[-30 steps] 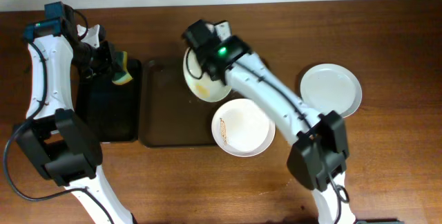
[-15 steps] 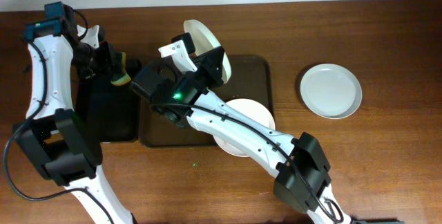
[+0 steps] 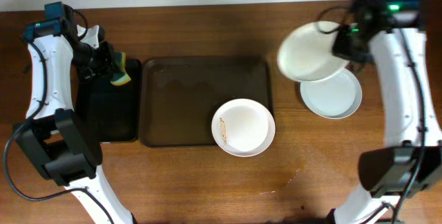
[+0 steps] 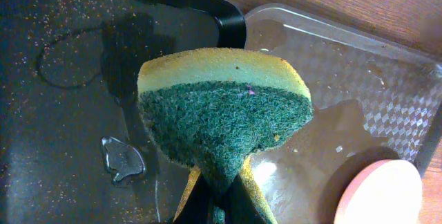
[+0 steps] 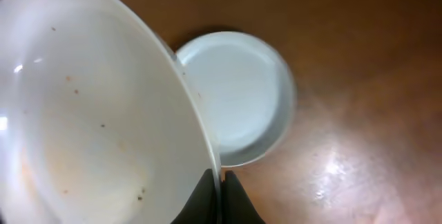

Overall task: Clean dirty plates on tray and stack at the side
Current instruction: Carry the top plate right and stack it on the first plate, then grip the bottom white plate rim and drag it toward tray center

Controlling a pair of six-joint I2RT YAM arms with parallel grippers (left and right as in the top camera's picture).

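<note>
My right gripper moves to the right in the overhead view next, then lowers to release its plate onto the clean lying plate [image 3: 333,97] [image 5: 242,92], since the held one hangs off-centre.
My right gripper [image 3: 343,44] is shut on the rim of a white plate [image 3: 311,52] and holds it tilted in the air, above and left of a clean white plate [image 3: 335,96] that lies on the table at the right. In the right wrist view the held plate [image 5: 90,113] shows small specks, with the lying plate [image 5: 242,92] behind it and my fingers [image 5: 221,182] pinching its rim. A third plate [image 3: 243,127] with an orange-brown streak lies on the dark brown tray's [image 3: 179,106] front right corner. My left gripper [image 4: 221,196] is shut on a yellow-green sponge [image 4: 224,110].
A narrower black tray [image 3: 103,113] lies left of the brown tray, and the sponge [image 3: 122,68] hangs over its far right corner. Water drops sit on the black tray [image 4: 69,79]. The white wall edge runs along the table's back.
My right arm has swung from over the brown tray to the far right, carrying the plate to above the plate lying at the side. The left arm has stayed put.
</note>
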